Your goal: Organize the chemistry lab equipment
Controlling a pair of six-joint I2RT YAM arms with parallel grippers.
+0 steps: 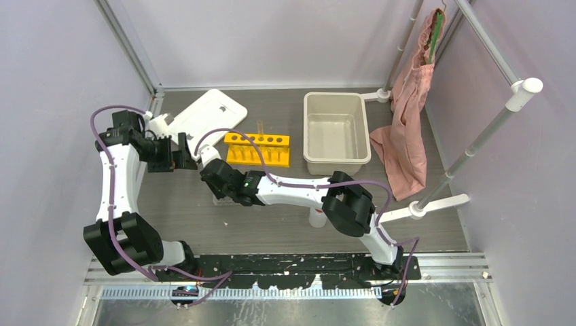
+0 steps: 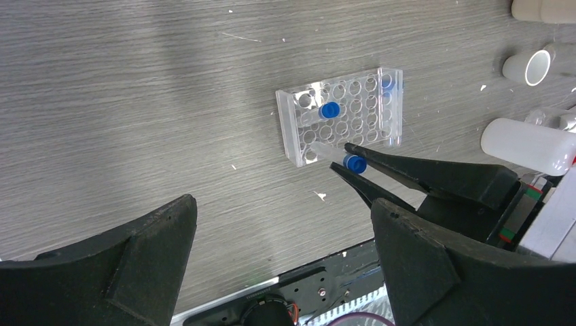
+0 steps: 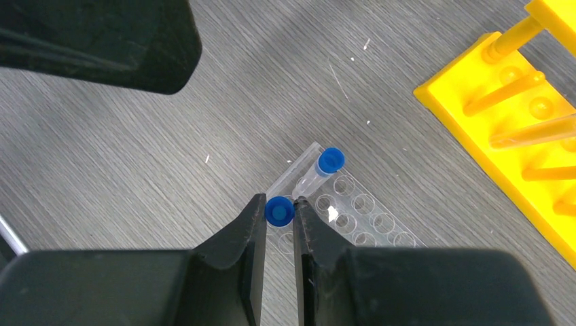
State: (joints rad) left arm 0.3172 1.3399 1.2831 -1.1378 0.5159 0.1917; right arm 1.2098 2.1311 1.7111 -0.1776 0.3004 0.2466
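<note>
The right gripper lowers the upright vial it already holds into the open hole at the tray's near corner and releases next, since that hole lies below it.
My right gripper (image 3: 279, 204) is shut on a small blue-capped vial (image 3: 278, 212), held upright over the near corner of the clear tray (image 3: 367, 221). A second blue-capped vial (image 3: 330, 161) leans in a tray hole just beyond. In the left wrist view the clear tray (image 2: 299, 129) lies on the table with one vial (image 2: 329, 110) in it, and the held vial (image 2: 354, 163) sits between the right gripper's fingertips (image 2: 380, 155). My left gripper (image 2: 282, 207) hangs open and empty above the table, left of the tray. The yellow rack (image 1: 258, 148) stands behind.
A beige bin (image 1: 309, 132) and a white lid (image 1: 207, 115) sit at the back. The pink cloth (image 1: 404, 136) hangs at the right by the white pole stand (image 1: 475, 146). The white squeeze bottle (image 2: 530, 146) and a small white cup (image 2: 530, 66) lie right of the tray.
</note>
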